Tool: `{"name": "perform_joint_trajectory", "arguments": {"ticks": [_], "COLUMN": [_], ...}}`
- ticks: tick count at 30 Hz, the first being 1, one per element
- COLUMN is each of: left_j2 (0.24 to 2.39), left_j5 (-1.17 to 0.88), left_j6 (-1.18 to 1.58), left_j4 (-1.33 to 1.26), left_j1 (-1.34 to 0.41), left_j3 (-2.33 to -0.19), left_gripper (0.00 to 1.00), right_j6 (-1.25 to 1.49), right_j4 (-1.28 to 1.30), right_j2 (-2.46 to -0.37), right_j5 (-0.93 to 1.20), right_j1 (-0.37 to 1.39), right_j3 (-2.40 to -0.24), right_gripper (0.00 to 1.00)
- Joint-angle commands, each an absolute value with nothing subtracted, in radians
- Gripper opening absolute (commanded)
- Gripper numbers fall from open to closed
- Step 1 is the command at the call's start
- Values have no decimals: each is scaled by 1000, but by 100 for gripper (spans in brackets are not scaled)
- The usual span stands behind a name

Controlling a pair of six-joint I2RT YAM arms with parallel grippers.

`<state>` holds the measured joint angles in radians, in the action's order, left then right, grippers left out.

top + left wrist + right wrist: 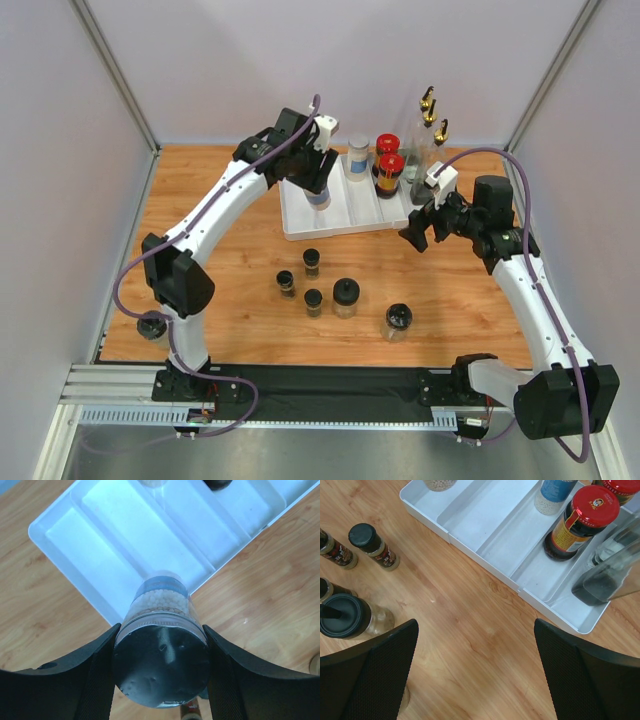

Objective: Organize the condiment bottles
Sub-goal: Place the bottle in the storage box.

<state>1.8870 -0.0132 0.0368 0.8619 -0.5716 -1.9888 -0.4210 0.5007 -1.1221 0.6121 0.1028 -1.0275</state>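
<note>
Next, my left gripper will cross to the free part of the tray's bottom before the matching jar (361, 196) (179, 502), lower and release, since that free part lies below it, to its right in the top view.
My left gripper (316, 180) is shut on a grey-lidded clear jar (161, 665) with white beads and a blue label, held over the left front part of the white divided tray (340, 222). The tray holds another grey-lidded jar (357, 155), two red-capped amber jars (389, 168) and tall clear gold-spouted bottles (427, 125) at its right. My right gripper (420, 232) is open and empty above bare wood (475, 665) by the tray's right front corner. Three small black-lidded jars (311, 262) and two medium ones (346, 297) stand in front of the tray.
One more black-lidded jar (152, 325) stands at the left table edge beside the left arm's base. White walls enclose the table on three sides. The right wrist view shows a red-capped jar (585, 520) and a medium black-lidded jar (350, 617).
</note>
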Motion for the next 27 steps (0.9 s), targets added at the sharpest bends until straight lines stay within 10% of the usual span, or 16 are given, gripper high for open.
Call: {"name": "perform_joint_trajectory", "arguments": {"ticks": [1, 27], "left_j2": [1922, 2276], "left_j5": [-37, -9], "left_j6": [20, 12], "left_j4": [836, 420], "left_j1": [-592, -647], "left_j3": [-2124, -2372], "left_gripper": [0, 0], "right_j6": [-449, -459], "right_j4": [494, 497], "right_j2": [-1098, -1074], "right_j5": [627, 629], "right_j1": [95, 92], "right_j3": [-1022, -1022], "right_gripper": [100, 100]}}
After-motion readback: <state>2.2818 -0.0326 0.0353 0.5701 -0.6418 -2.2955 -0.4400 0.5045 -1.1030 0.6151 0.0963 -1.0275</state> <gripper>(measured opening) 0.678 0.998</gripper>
